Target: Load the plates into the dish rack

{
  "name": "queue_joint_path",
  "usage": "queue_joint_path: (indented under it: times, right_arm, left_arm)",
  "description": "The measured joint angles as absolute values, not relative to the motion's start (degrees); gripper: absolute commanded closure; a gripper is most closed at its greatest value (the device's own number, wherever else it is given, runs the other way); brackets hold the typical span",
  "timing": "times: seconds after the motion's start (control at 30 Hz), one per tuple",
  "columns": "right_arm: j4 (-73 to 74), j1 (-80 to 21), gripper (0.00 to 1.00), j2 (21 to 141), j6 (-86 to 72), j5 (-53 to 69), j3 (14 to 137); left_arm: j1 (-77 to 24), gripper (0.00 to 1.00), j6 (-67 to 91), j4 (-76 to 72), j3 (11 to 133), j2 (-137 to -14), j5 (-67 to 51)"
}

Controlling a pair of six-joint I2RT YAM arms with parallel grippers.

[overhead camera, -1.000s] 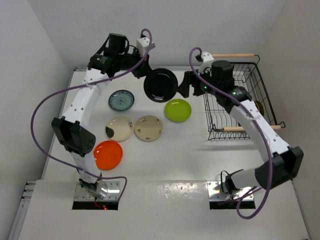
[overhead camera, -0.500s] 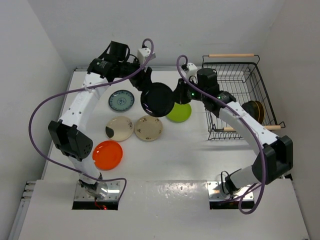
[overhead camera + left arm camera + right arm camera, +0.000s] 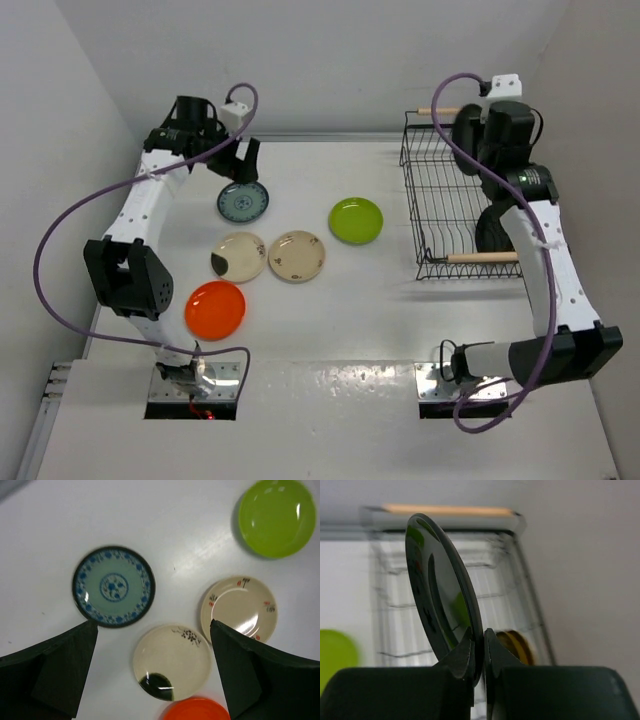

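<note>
The right gripper carries the black plate [image 3: 437, 595] back and down next, on edge into an open slot by the rack's near handle.
My right gripper [image 3: 479, 637] is shut on the rim of a black plate [image 3: 437, 595], which it holds on edge above the far end of the dish rack [image 3: 440, 200]. A brown-and-yellow plate [image 3: 520, 647] stands inside the rack [image 3: 515, 527]. My left gripper [image 3: 152, 625] is open and empty, hovering over the table's far left, just beyond the teal patterned plate [image 3: 243, 201]. On the table lie that teal plate [image 3: 113, 586], the lime green plate [image 3: 356, 220], two cream plates [image 3: 238, 257] [image 3: 297, 256] and the orange-red plate [image 3: 216, 309].
The rack has a wooden handle at its near side [image 3: 480, 257] and another at its far side [image 3: 455, 110]. White walls close in behind and on both sides. The right arm's forearm crosses over the rack's right half.
The black plate passed from my left gripper to my right. The left opened and drew back to the far left; the right shut on the plate and carried it right, over the rack.
</note>
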State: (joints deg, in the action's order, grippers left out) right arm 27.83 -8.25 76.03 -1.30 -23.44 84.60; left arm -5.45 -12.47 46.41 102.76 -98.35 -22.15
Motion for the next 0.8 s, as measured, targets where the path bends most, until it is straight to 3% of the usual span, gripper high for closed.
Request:
queue_joint_path:
  times: [0.23,0.8]
  right_arm:
    - [31.97,0.36,1.0,80.18,8.16,-32.45,79.26]
    - [32.01,4.99,1.0,88.47,7.27,-29.91,63.9]
  left_arm:
    - [-5.52,0.02,-14.57,47.57,90.06,-98.26,-20.45]
    - [-4.67,0.03,-15.9,46.81,88.07,-98.26,-20.05]
